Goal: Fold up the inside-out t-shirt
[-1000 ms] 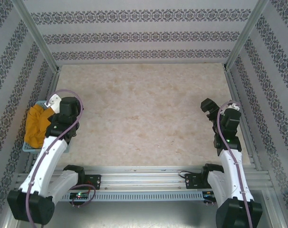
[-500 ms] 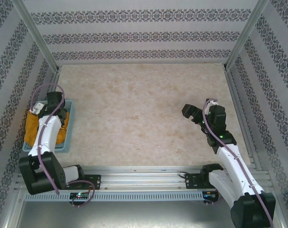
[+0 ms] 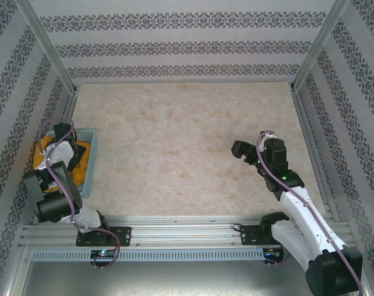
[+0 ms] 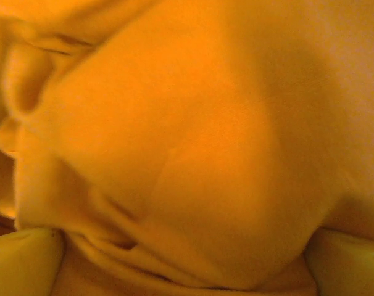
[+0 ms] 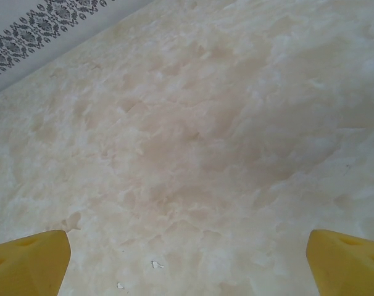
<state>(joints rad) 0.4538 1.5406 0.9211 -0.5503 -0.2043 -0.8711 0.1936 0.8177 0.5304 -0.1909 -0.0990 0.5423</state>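
Observation:
My left gripper will next move deeper down into the basket around the bulging orange cloth (image 4: 190, 246) and close, because that cloth is already between its open fingers.
The inside-out t-shirt (image 3: 44, 152) lies bunched, plain orange, in a light-blue basket (image 3: 92, 154) at the table's left edge. My left gripper (image 3: 72, 150) points down into that basket, right on the cloth. In the left wrist view the t-shirt (image 4: 193, 123) is very close, and it bulges between the two yellow fingertips (image 4: 23, 259) of the open left gripper (image 4: 186, 265). The jaws are not clamped on it. Over bare table on the right, my right gripper (image 3: 239, 150) is open; in its wrist view the right gripper (image 5: 187, 265) has nothing between its fingers.
The marbled beige table (image 3: 174, 142) is walled by patterned panels at the back and both sides. Aluminium posts (image 3: 48, 43) stand at the back corners. The arms' base rail (image 3: 181, 228) runs along the near edge.
My left arm has swung left and dropped its gripper into the basket onto the shirt. My right arm has reached left, toward the table's middle. Both grippers stayed open.

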